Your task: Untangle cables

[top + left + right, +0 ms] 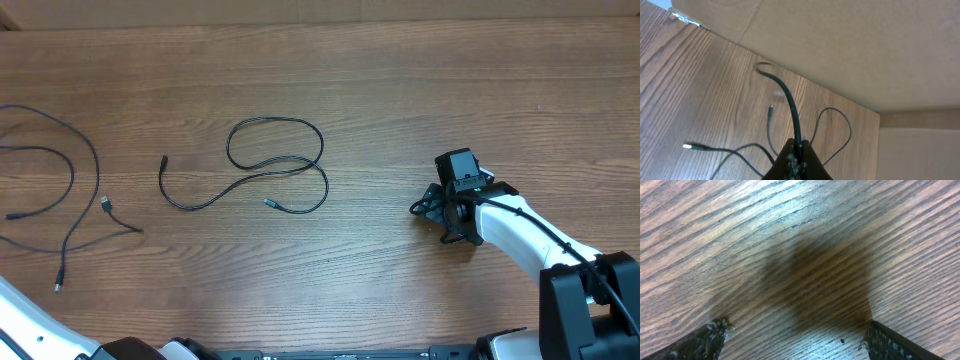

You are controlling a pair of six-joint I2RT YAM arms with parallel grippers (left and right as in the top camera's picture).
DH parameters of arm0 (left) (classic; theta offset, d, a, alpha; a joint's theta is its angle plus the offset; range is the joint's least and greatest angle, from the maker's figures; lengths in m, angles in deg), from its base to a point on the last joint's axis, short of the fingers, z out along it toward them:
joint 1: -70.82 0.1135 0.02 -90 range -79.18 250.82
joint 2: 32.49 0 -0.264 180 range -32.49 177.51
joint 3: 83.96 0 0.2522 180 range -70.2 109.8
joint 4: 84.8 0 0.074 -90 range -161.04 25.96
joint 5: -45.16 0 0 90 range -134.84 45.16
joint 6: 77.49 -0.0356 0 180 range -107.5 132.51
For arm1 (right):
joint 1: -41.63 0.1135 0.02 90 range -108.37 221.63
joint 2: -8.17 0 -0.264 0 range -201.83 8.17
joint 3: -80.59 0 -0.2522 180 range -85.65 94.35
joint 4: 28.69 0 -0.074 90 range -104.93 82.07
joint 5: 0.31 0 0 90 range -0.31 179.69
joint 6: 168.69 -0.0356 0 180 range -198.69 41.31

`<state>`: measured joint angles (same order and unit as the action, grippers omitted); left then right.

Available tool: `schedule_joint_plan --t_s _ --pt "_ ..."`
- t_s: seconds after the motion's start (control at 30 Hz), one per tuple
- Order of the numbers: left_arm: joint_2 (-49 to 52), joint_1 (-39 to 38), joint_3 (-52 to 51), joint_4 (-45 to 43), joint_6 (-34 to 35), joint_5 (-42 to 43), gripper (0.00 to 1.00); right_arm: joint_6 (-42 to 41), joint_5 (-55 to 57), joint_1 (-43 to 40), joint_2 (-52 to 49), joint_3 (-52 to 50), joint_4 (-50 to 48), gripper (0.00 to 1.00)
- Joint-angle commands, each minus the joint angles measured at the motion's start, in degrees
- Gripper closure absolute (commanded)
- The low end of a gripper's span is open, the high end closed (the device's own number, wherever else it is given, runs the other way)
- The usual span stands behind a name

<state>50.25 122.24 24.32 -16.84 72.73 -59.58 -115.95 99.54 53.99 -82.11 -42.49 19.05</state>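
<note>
The black cable is held high above the table. My left gripper will lower it toward the wood by the spread cables point(32, 192) point(785, 134) and let go of it there.
A loose black cable point(277, 170) lies in a loop at the table's middle, with plug ends at left and centre. More thin black cables point(72, 180) lie spread at the far left and run off the frame's edge. My left gripper point(800, 150) is shut on a black cable point(788, 96) that rises away from the jaws; a silver-tipped plug point(687, 146) and another cable loop point(840, 131) lie on the wood beyond. This gripper is outside the overhead view. My right gripper point(432, 212) is open and empty, its fingers point(795, 335) wide apart, low over bare wood, right of the central cable.
A cardboard wall point(320, 10) runs along the table's far edge and also shows in the left wrist view point(840, 45). The left arm's white link point(30, 330) sits at the front left corner. The right arm point(540, 240) reaches in from the front right.
</note>
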Motion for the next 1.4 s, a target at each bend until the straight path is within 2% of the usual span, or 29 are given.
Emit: schedule_joint_plan --t_s 0.0,0.27,0.5,0.6,0.63,0.7,0.73,0.87,1.03,1.2,1.37 --pt "0.24 -0.2 0.11 -0.02 2.58 1.03 0.95 0.17 -0.94 -0.44 -0.72 -0.79 -0.5 0.12" --pt "5.73 -1.7 0.11 -0.87 -0.57 4.61 0.96 0.2 -0.96 -0.44 -0.72 -0.79 -0.42 0.12" --pt "11.85 -1.99 0.11 -6.01 -10.19 19.52 0.96 0.17 -0.98 -0.44 -0.72 -0.79 -0.44 0.12" --pt "13.11 -2.1 0.11 -7.06 -12.59 22.8 0.95 0.17 -1.2 -0.44 -0.72 -0.79 -0.46 0.12" --pt "13.27 -2.23 0.11 -7.34 -12.74 23.21 0.82 0.17 -1.4 -0.44 -0.72 -0.79 -0.46 0.12" --pt "13.35 -2.49 0.11 -7.78 -12.72 23.41 0.23 0.17 -1.75 -0.44 -0.72 -0.79 -0.48 0.12" --pt "13.33 -2.62 0.13 -7.87 -12.7 23.87 0.0 0.17 -1.84 -0.44 -0.72 -0.79 -0.48 0.12" --pt "13.25 -2.84 0.13 -7.69 -13.7 30.71 0.0 0.17 -2.03 -0.44 -0.72 -0.79 -0.5 0.12" --pt "13.25 -4.15 0.13 -4.07 -20.76 41.38 0.0 0.17 -2.01 -0.44 -0.72 -0.79 -0.5 0.12" --pt "13.27 -7.13 0.11 6.69 -27.85 39.93 0.0 0.17 -2.01 -0.44 -0.72 -0.79 -0.52 0.12" --pt "13.27 -10.93 0.11 16.24 -28.61 33.7 0.0 0.2 -2.01 -0.44 -0.72 -0.79 -0.48 0.12"
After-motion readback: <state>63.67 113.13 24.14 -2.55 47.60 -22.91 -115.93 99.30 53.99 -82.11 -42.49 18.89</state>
